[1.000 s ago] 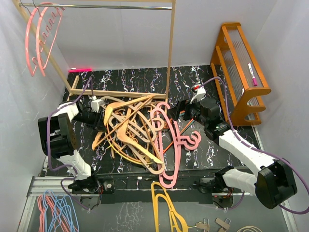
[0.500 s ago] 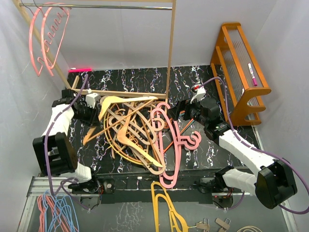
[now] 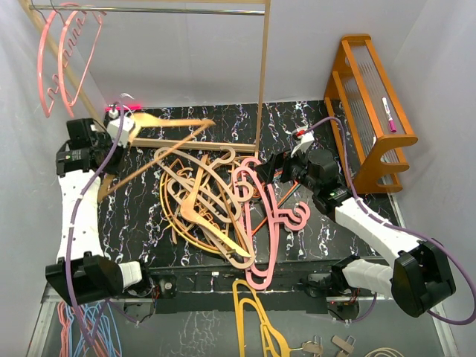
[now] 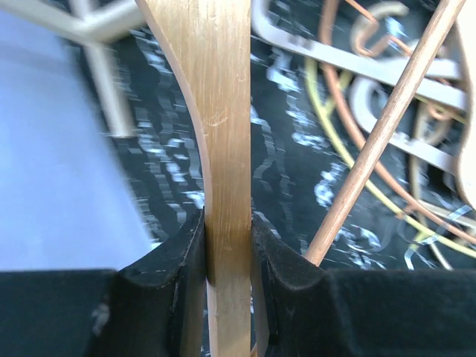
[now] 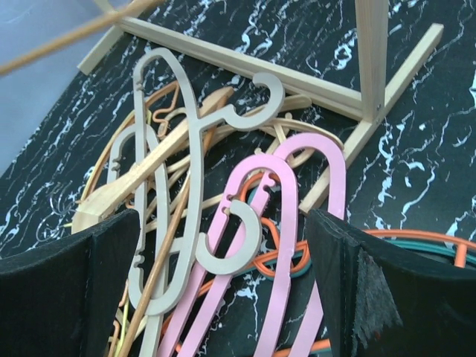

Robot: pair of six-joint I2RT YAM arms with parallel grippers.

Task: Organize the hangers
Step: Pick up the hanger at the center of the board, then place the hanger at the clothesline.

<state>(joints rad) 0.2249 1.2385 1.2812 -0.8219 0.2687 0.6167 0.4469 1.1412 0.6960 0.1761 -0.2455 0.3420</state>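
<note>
The wooden hanger goes up and outward with my left gripper next, for release on the bar beside the pink hangers. That spot is above and outward of the gripper.
A tangle of hangers, tan, salmon, yellow and orange, lies in the middle of the black mat. Pink hangers lie along its right side. My left gripper is raised at the back left, shut on a pale wooden hanger held clear of the pile. In the left wrist view, my left gripper has both pads pressed flat on that hanger's arm. My right gripper hovers open over the pink hangers and a pale grey hanger, its jaws holding nothing.
A wooden garment rack with a metal rail stands at the back, with pink hangers on the rail's left end. An orange shelf rack stands on the right. A mustard hanger and a blue-and-pink bunch lie off the mat's front.
My left arm has lifted the wooden hanger out of the pile and swung it up toward the back left. The right arm has stayed put.
</note>
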